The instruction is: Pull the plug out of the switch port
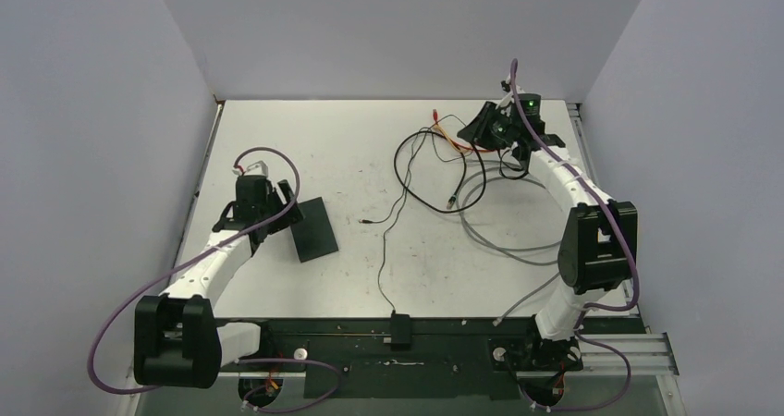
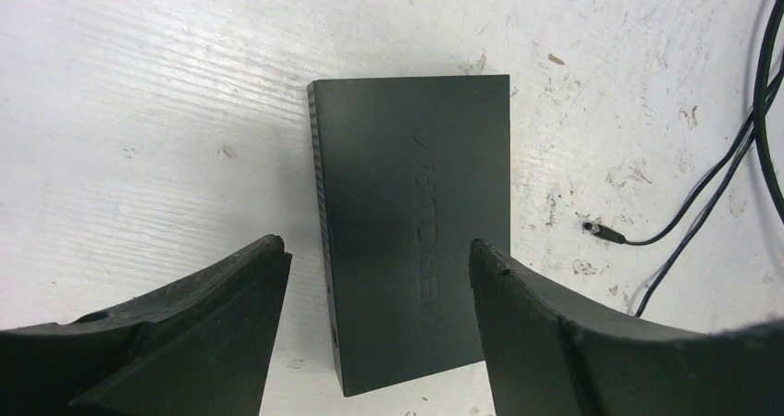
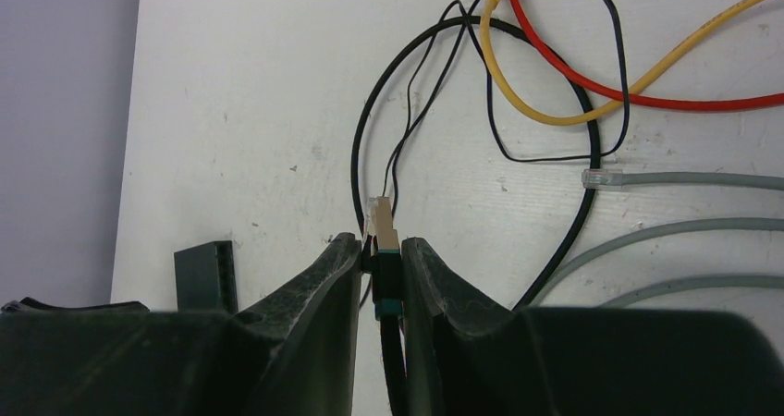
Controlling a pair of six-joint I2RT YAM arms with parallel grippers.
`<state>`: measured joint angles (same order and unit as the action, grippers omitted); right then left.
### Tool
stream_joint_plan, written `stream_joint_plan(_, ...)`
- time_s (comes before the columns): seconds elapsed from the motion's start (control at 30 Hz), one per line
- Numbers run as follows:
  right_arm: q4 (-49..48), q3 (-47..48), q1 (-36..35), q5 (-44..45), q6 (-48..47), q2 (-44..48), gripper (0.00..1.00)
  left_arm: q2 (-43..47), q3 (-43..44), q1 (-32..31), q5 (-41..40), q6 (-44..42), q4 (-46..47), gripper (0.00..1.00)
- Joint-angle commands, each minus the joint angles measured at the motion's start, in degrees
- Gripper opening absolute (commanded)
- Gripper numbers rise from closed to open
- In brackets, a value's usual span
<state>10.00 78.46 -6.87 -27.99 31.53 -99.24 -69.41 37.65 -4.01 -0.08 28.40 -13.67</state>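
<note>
The robot's right gripper will lower and draw back over the grey cables [image 1: 493,175] [image 3: 679,228] next, and then it will release the plug.
The switch [image 2: 411,231], a flat matte-black box, lies on the white table at the left [image 1: 314,228]. My left gripper [image 2: 379,248] hovers by its far left corner, open, its fingers not touching the box; in the top view it sits at the switch's left edge [image 1: 280,211]. At the far right of the table, my right gripper [image 3: 381,243] is shut on the plug [image 3: 384,229], whose pale tip sticks out above the fingertips, with its black cable [image 3: 393,360] running down between them. The plug is well away from the switch [image 3: 205,275].
Red [image 3: 592,83], yellow [image 3: 555,116] and grey [image 3: 684,180] cables lie tangled near the right gripper [image 1: 490,129]. A thin black wire with a barrel plug [image 2: 592,226] ends on the table right of the switch. A small black block [image 1: 400,328] sits at the near edge.
</note>
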Motion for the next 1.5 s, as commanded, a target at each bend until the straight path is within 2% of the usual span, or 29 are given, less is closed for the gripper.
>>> stream_joint_plan(0.0,-1.2,-1.2,-0.4,0.3,-1.1,4.6,0.05,2.6,3.1,0.3,-2.9,-2.4,-0.9,0.75)
stream_joint_plan(0.07,-1.2,-1.8,-0.5,0.3,-1.0,4.9,0.05,3.2,3.1,0.2,-2.6,-2.3,-0.2,0.86)
stream_joint_plan(0.1,-1.1,-2.2,-0.5,0.2,-1.0,5.1,0.05,3.7,3.1,0.2,-2.1,-2.2,0.4,1.00)
stream_joint_plan(0.13,-0.9,-2.4,-0.4,0.2,-1.1,5.1,0.05,4.0,3.0,0.2,-1.4,-2.0,1.3,0.97)
stream_joint_plan(0.47,2.2,-4.3,0.2,1.6,-2.7,6.3,0.07,7.7,2.3,-0.7,10.0,-1.3,12.0,0.96)
stream_joint_plan(0.87,2.3,-13.0,4.1,4.8,-1.1,8.9,0.07,10.3,-0.9,-2.3,23.2,5.5,35.8,0.96)
stream_joint_plan(1.03,1.1,-17.1,6.5,4.7,0.9,8.1,0.08,11.4,-1.4,-3.0,24.4,6.0,40.9,0.96)
stream_joint_plan(1.2,-0.4,-20.8,10.0,4.2,2.1,7.4,0.11,11.7,-2.0,-3.2,25.0,7.2,42.0,0.96)
stream_joint_plan(1.47,5.4,-20.5,11.4,9.4,-0.3,4.8,0.22,13.4,-3.8,-3.3,23.2,7.8,42.2,0.96)
